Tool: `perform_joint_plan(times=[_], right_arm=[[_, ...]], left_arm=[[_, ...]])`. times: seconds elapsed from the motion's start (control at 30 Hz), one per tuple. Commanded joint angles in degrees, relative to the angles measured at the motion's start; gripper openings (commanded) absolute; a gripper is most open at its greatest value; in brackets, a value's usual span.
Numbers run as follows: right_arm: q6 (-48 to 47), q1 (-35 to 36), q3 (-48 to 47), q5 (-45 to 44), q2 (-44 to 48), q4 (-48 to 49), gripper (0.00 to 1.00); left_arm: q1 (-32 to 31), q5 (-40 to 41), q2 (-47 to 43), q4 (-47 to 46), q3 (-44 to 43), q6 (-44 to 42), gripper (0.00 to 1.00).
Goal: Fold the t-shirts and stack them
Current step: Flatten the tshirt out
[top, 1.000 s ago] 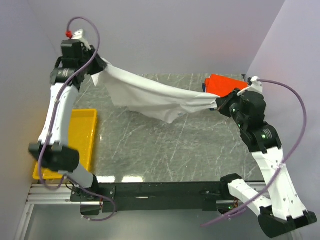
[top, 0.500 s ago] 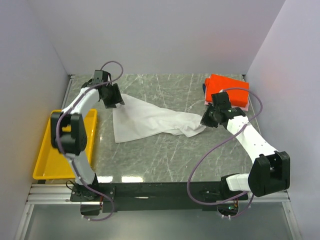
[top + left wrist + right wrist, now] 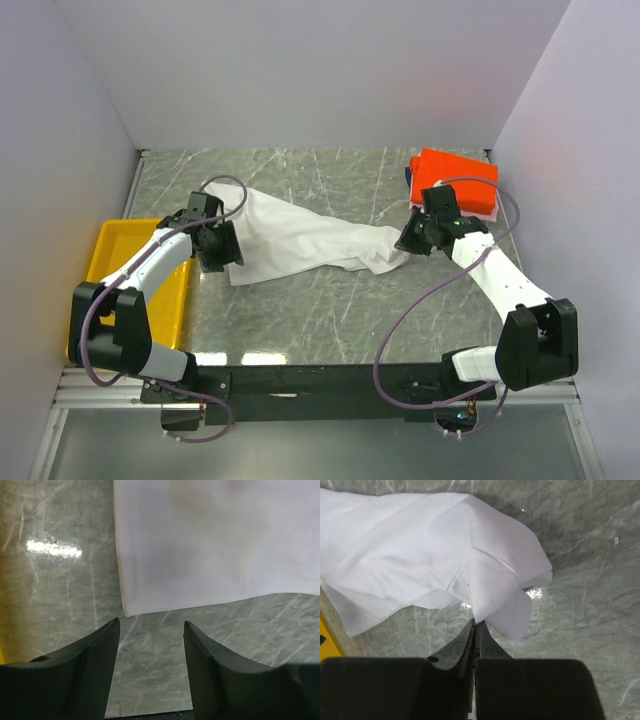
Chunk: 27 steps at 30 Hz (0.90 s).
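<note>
My left gripper lowers onto that corner next and closes on the cloth, since the white t-shirt's near corner [image 3: 235,281] [image 3: 131,609] lies flat below my open fingers.
A large white t-shirt [image 3: 300,235] lies loosely spread and creased on the grey marble table, reaching from my left gripper [image 3: 224,258] to my right gripper [image 3: 405,245]. The left gripper [image 3: 151,625] is open and empty, just short of the shirt's near-left corner [image 3: 125,611]. The right gripper [image 3: 476,624] is shut, pinching a bunched fold of the white t-shirt [image 3: 420,555] at its right end. A folded orange-red t-shirt [image 3: 455,175] sits at the back right, with pink [image 3: 487,210] and blue [image 3: 410,176] edges showing beneath it.
A yellow plastic tray [image 3: 120,250] stands along the table's left edge, beside the left arm. Walls close in the back and both sides. The bare marble table [image 3: 330,310] runs along the near side.
The shirt was stretched in the air between both grippers and now lies on the table. The left gripper has opened, let go of it and drawn back towards the near left.
</note>
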<state>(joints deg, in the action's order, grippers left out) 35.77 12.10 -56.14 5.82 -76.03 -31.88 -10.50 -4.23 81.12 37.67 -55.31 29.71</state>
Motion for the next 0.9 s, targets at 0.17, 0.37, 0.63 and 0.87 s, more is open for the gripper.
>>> perform_joint_plan(times=[0.17, 0.37, 0.63, 0.87], right_arm=[[-0.6, -0.3, 1.7, 3.5, -0.1, 3.0, 0.00], [-1.1, -0.3, 2.2, 3.3, 1.9, 3.8, 0.00], [-0.4, -0.3, 2.5, 3.4, 2.3, 4.4, 0.00], [-0.6, -0.4, 1.8, 3.1, 2.3, 3.7, 0.00]], left_arm=[[0.0, 0.9, 2.3, -3.8, 2.3, -0.7, 0.57], [0.0, 0.6, 6.3, -4.9, 3.5, -1.1, 0.56], [0.0, 1.6, 9.5, -5.2, 4.0, -0.9, 0.48], [0.0, 1.6, 11.0, -5.2, 4.6, -0.8, 0.33]])
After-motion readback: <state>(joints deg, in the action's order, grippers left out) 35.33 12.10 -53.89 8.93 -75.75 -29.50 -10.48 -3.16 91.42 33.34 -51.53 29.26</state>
